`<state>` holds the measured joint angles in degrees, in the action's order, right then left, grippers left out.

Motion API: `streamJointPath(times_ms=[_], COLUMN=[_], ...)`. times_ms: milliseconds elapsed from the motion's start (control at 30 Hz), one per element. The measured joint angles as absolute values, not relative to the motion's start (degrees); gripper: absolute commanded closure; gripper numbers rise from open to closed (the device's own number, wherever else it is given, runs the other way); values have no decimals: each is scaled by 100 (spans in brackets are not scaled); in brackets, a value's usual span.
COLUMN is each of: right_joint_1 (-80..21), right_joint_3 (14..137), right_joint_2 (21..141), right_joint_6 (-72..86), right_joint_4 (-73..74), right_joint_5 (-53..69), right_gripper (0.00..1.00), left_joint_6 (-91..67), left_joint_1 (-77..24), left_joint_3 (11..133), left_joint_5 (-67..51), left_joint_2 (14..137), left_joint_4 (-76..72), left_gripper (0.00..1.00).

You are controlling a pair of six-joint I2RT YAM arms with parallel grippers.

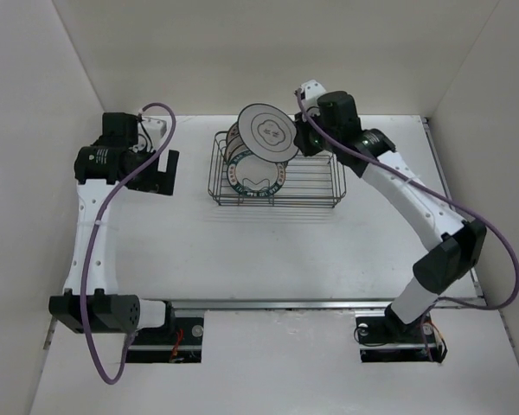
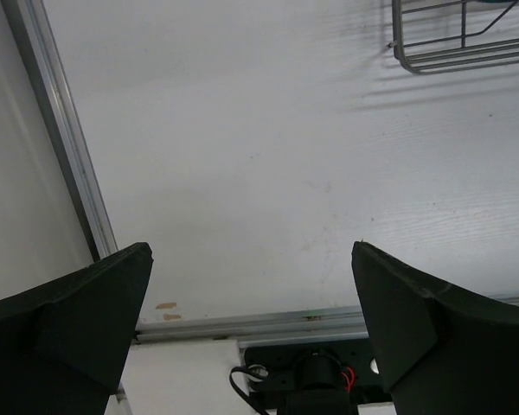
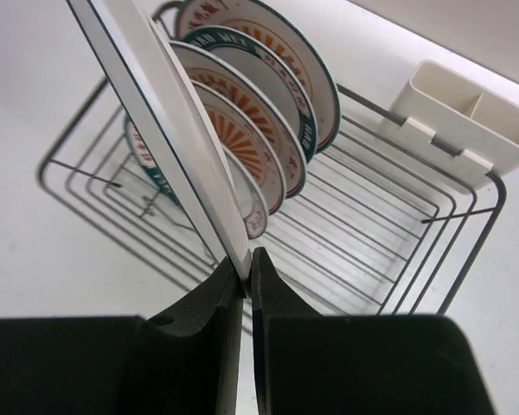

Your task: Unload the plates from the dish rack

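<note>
I will bring the white plate [image 1: 267,132] back from the rack [image 1: 316,187] with my right gripper and lower it onto the table close to the metal rail at the front edge, where the table is empty.
My right gripper [image 1: 301,137] is shut on the rim of a white plate [image 1: 267,132] and holds it above the left part of the dish rack [image 1: 316,187]. In the right wrist view the held plate [image 3: 160,112] runs edge-on up from my closed gripper [image 3: 247,266]. Several plates [image 3: 259,112] with teal rims and orange sunburst centres stand in the rack [image 3: 389,251] behind it; one also shows in the top view [image 1: 255,177]. My left gripper [image 1: 156,173] is open and empty, over bare table left of the rack [image 2: 467,43].
A cream plastic holder [image 3: 467,117] hangs on the rack's far edge. White walls enclose the table on the left, back and right. An aluminium rail [image 2: 65,130] runs along the table's left edge and another [image 2: 268,324] along the near edge.
</note>
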<state>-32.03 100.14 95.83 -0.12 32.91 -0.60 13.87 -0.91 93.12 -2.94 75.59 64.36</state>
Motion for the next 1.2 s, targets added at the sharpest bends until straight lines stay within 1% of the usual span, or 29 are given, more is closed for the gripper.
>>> streamJointPath(times_ms=[100,167,233,267,300,333,433,533,633,700,767,800,1033,1100,1200], right_joint_1=[-3181,-3181,-3183,-3183,-3183,-3183,-3197,-3205,-3205,-3205,-3205,-3205,-3205,-3205,-3205], right_joint_3=[9981,9719,9179,8879,8639,8276,7135,6206,5577,5349,5218,5172,5039,5011,5004], right_joint_2=[9201,8879,8484,8313,8200,8062,7784,7671,7588,7585,7638,7717,8886,9159,9308], right_joint_6=[207,329,454,506,556,615,847,1151,1448,1625,1785,1857,2176,2255,2318], right_joint_4=[3470,3520,3575,3632,3732,3708,3745,3778,3747,3686,3612,3542,3037,2930,2808], right_joint_5=[257,676,1205,1498,1745,2040,2773,3208,3450,3509,3509,3509,3583,3590,3629], right_gripper=[100,100,100,100,100,100,100,100,100,100,100,100,100,99,92], left_joint_6=[1387,1404,1428,1450,1450,1461,1474,1448,1428,1457,1503,1553,1839,1887,1929], left_joint_1=[-279,-451,-674,-884,-954,-1103,-1441,-1669,-1813,-1907,-2014,-2080,-2504,-2539,-2528], left_joint_3=[9504,9679,9894,10073,10130,10269,10643,11030,11266,11273,11273,11271,11281,11299,11299], left_joint_5=[-294,-296,-298,-305,-305,-325,-464,-582,-690,-751,-751,-740,-419,-346,-198], left_joint_2=[7826,8077,8372,8637,8742,8943,9601,10285,10807,10997,11098,11118,11192,11301,11472], left_joint_4=[6359,6254,6169,6110,6064,6040,5861,5741,5500,5352,5234,5148,4589,4512,4434], left_gripper=[3,5,6,9,9,14,16,21,23,23,27,27,28,28,29])
